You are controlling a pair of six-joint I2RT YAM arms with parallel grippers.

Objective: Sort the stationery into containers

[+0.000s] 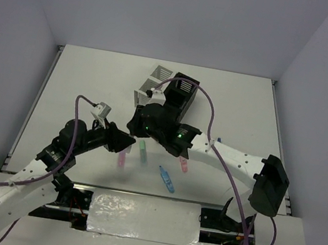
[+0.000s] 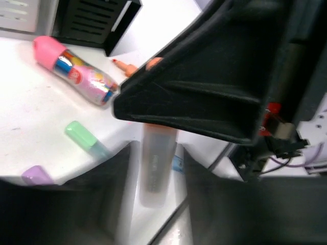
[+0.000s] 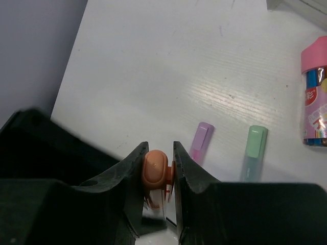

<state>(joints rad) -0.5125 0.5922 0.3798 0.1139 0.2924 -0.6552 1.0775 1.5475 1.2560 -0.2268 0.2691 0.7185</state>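
The right gripper carries the orange highlighter outward next and releases it into the black container's far section (image 1: 186, 85), as that section's opening lies outward of the gripper.
An orange highlighter (image 3: 155, 171) stands between both grippers. My right gripper (image 3: 159, 153) is shut on its orange cap. Its pale barrel (image 2: 156, 178) runs down between the fingers of my left gripper (image 2: 158, 153), which is open with a narrow gap on each side. In the top view the left gripper (image 1: 123, 143) and right gripper (image 1: 140, 126) meet over the table's middle. On the table lie a purple highlighter (image 1: 121, 159), a green highlighter (image 1: 143, 152), a stubby pink tube (image 1: 184, 165) and a blue-capped bottle (image 1: 167, 179). The white container (image 1: 151, 85) and black container (image 1: 180, 94) stand behind.
The purple highlighter (image 3: 202, 138) and green highlighter (image 3: 254, 148) lie side by side just under the grippers, with the pink tube (image 2: 76, 71) near the black container (image 2: 92, 20). A shiny covered panel (image 1: 144, 217) sits at the near edge between the arm bases.
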